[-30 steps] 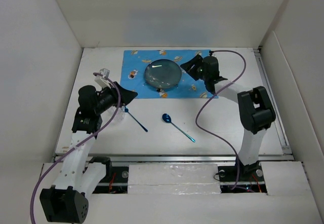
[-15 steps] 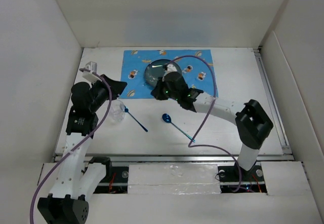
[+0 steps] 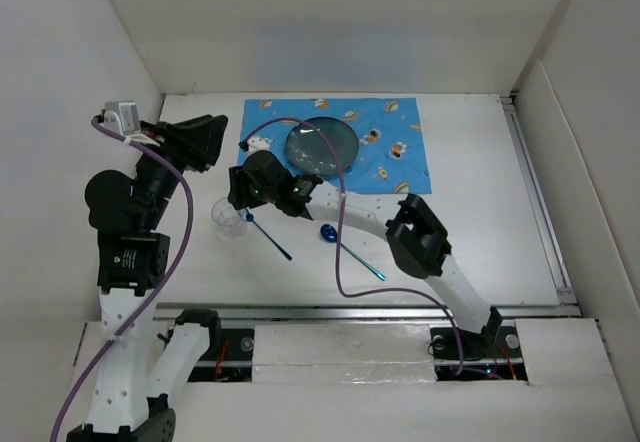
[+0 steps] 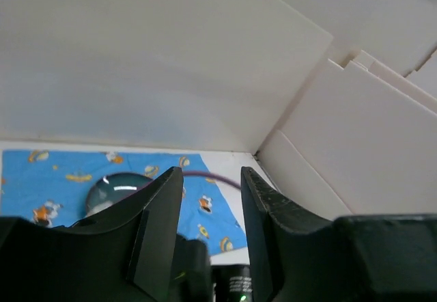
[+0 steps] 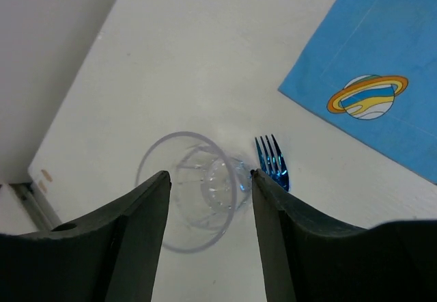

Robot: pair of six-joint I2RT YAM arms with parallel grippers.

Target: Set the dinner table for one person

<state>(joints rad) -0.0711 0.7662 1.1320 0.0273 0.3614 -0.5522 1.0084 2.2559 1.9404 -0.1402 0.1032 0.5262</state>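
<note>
The glass's opening spreads past one finger, so my right gripper will go down next and ease to the right in the wrist view, to straddle the glass's rim by the fork (image 5: 233, 184).
The white dinner table (image 3: 480, 232) holds a blue patterned placemat (image 3: 395, 152) with a dark glass plate (image 3: 322, 147) on it. A clear glass (image 3: 228, 217) stands upright left of a blue fork (image 3: 270, 237). A blue spoon (image 3: 350, 247) lies to the right of the fork. My right gripper (image 3: 238, 190) is open just above the glass (image 5: 194, 189), with its jaws on either side and the fork tines (image 5: 272, 162) beside it. My left gripper (image 3: 212, 142) is raised, open and empty, and the plate (image 4: 116, 189) shows beyond it.
White walls enclose the table on the left, back and right. The right arm reaches across the placemat's near-left corner (image 5: 382, 70). Its purple cable (image 3: 340, 232) loops over the table by the spoon.
My right arm has swung from the placemat's right side across to the glass on the left. My left arm has lifted up and back, away from the glass.
</note>
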